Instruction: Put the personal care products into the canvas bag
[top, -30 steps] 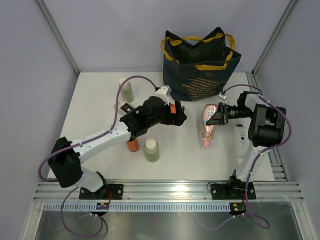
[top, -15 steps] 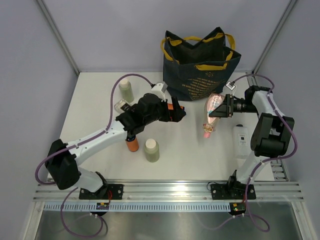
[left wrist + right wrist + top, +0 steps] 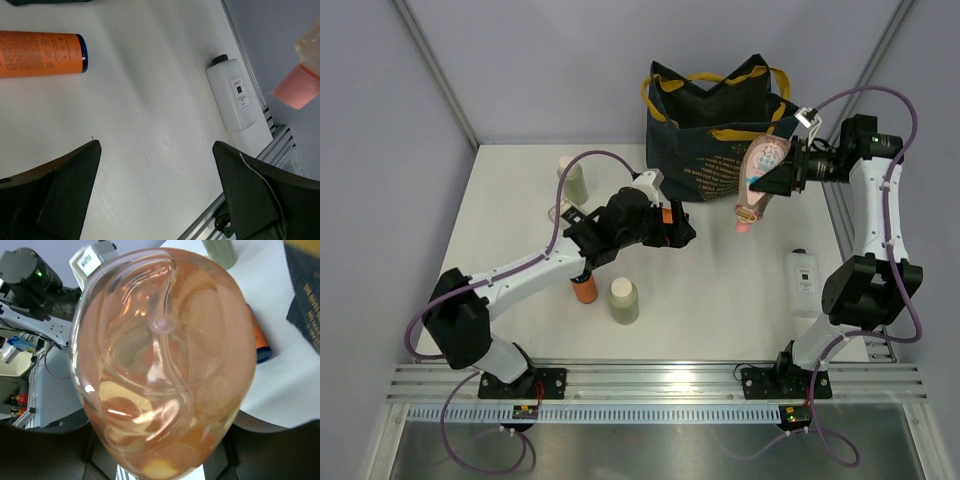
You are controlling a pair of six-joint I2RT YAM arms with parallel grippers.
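The peach bottle (image 3: pixel 760 178) still hangs outside the bag, so my right gripper will next move outward over the bag's front rim and down into the bag's opening (image 3: pixel 713 106) to let go of it.
The navy canvas bag (image 3: pixel 720 130) with mustard handles stands open at the back. My right gripper (image 3: pixel 790 172) is shut on the peach teardrop bottle (image 3: pixel 760 178) and holds it in the air by the bag's front right corner, pink cap down. The bottle fills the right wrist view (image 3: pixel 160 360). My left gripper (image 3: pixel 678 232) is open and empty over the table, beside an orange bottle (image 3: pixel 665 214) lying in front of the bag; it also shows in the left wrist view (image 3: pixel 40 47). The white rectangular bottle (image 3: pixel 802 280) lies at the right.
A pale green bottle (image 3: pixel 574 182) stands at the back left, another (image 3: pixel 623 300) at the front centre next to an upright orange bottle (image 3: pixel 584 290). A clear flat bottle (image 3: pixel 561 212) is partly hidden behind my left arm. A metal rail (image 3: pixel 860 330) runs along the right edge.
My right gripper has lifted the peach bottle from low over the table's right middle up and back toward the bag's right corner. My left gripper has shifted only slightly.
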